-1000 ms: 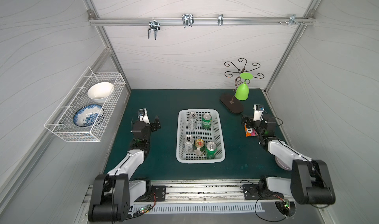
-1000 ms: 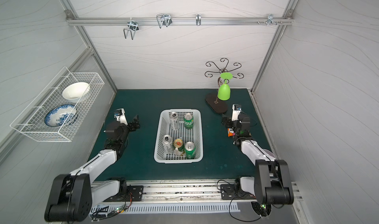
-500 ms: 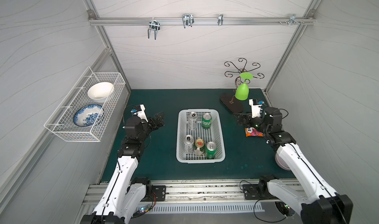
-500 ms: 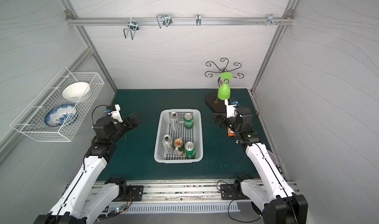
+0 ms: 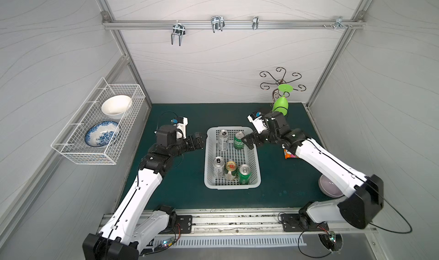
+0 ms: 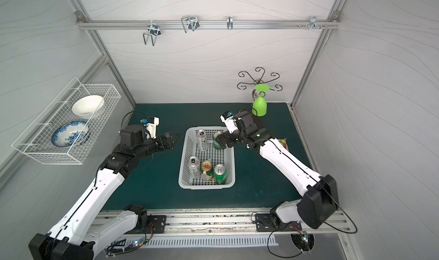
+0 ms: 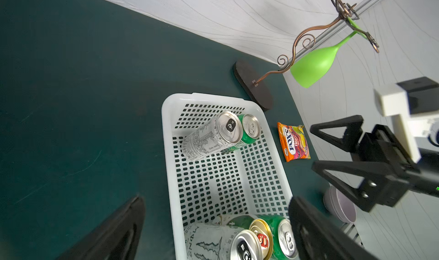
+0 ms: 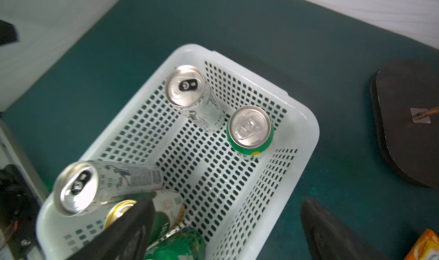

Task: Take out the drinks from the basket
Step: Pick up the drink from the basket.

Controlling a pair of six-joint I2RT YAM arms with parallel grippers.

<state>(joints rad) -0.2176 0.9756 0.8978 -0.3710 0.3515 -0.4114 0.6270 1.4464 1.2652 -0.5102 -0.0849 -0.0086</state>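
The far green can stands below my right gripper, so the gripper should lower its open fingers inside the basket's rim around the far green can's upper body (image 5: 238,138) (image 8: 249,130), where there is a gap.
The white perforated basket (image 5: 206,162) (image 6: 182,166) sits mid-table. Five drinks stand in it: a silver-white can (image 5: 223,140) and a green can (image 5: 238,140) at the far end, and a silver-white can (image 5: 218,167), a gold-topped can (image 5: 231,170) and a green can (image 5: 244,174) at the near end. My left gripper (image 5: 202,139) (image 7: 213,235) hangs open just outside the basket's left rim. My right gripper (image 5: 247,141) (image 8: 225,235) is open above the right rim, beside the far green can (image 8: 249,130). Neither holds anything.
An orange snack packet (image 5: 290,154) lies right of the basket under my right arm. A green goblet (image 5: 280,105) hangs on a scrolled stand at the back right. A purple bowl (image 5: 329,186) sits near right. A wire rack (image 5: 99,128) with dishes is on the left wall.
Both arms have unfolded from low positions at the table's sides and reached inward and up. Each open gripper has come to its side of the basket's far end.
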